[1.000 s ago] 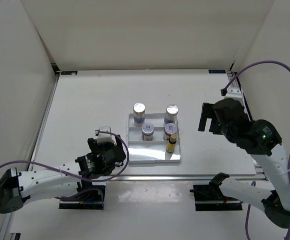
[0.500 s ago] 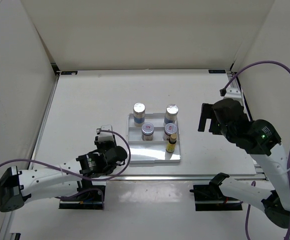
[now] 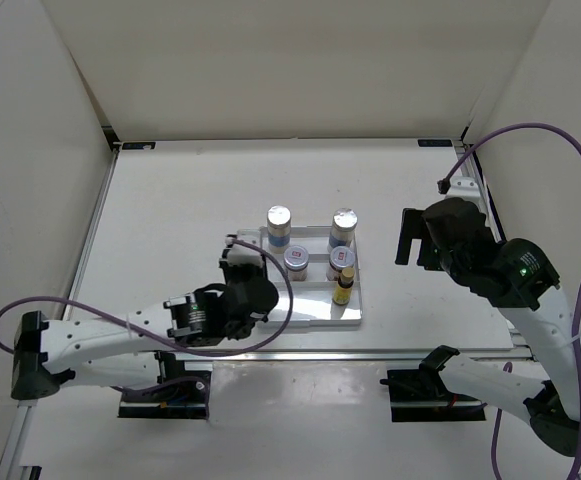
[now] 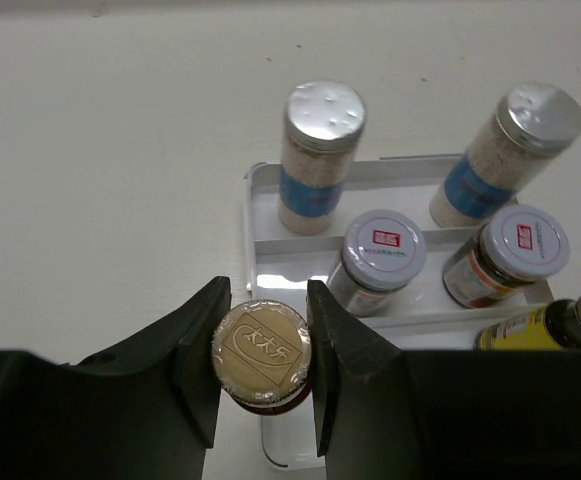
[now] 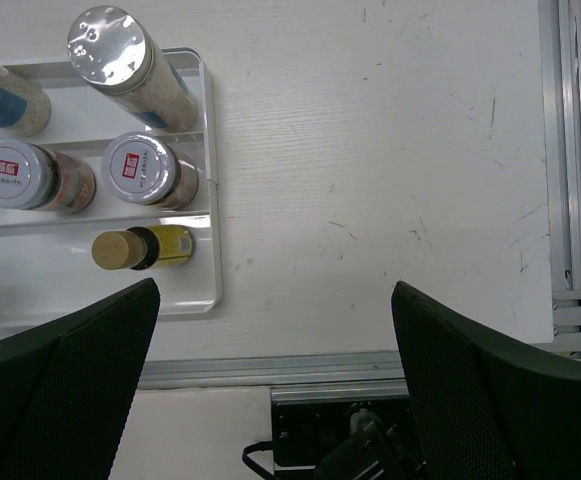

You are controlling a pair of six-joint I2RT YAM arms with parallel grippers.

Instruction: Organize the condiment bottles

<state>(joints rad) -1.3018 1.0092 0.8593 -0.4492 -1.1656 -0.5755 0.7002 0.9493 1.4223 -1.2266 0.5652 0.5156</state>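
I need to carry the gold-capped bottle down with my left gripper next, toward the tiny yellow bottle, because the front row is open beside that bottle.
My left gripper (image 4: 266, 292) is shut on a tiny gold-capped bottle (image 4: 262, 350) and holds it over the front left part of the white tray (image 4: 250, 200). Two tall silver-capped bottles (image 4: 315, 155) (image 4: 510, 150) stand in the tray's back row. A pair of short red-label jars (image 4: 378, 255) (image 4: 510, 252) fills the middle row. A tiny yellow bottle (image 4: 530, 325) stands at the front right. From above, the left gripper (image 3: 240, 258) sits at the tray's left edge. My right gripper (image 5: 275, 290) hangs open with nothing in it, to the right of the tray (image 5: 213, 200).
An aluminium rail (image 5: 370, 365) runs along the table's near edge, with the arm bases below it. White walls enclose the table on three sides. Purple cables (image 3: 570, 140) loop off both arms.
The left gripper shut on the tiny gold-capped bottle and carried it rightward to the tray's left edge. The right arm stayed still.
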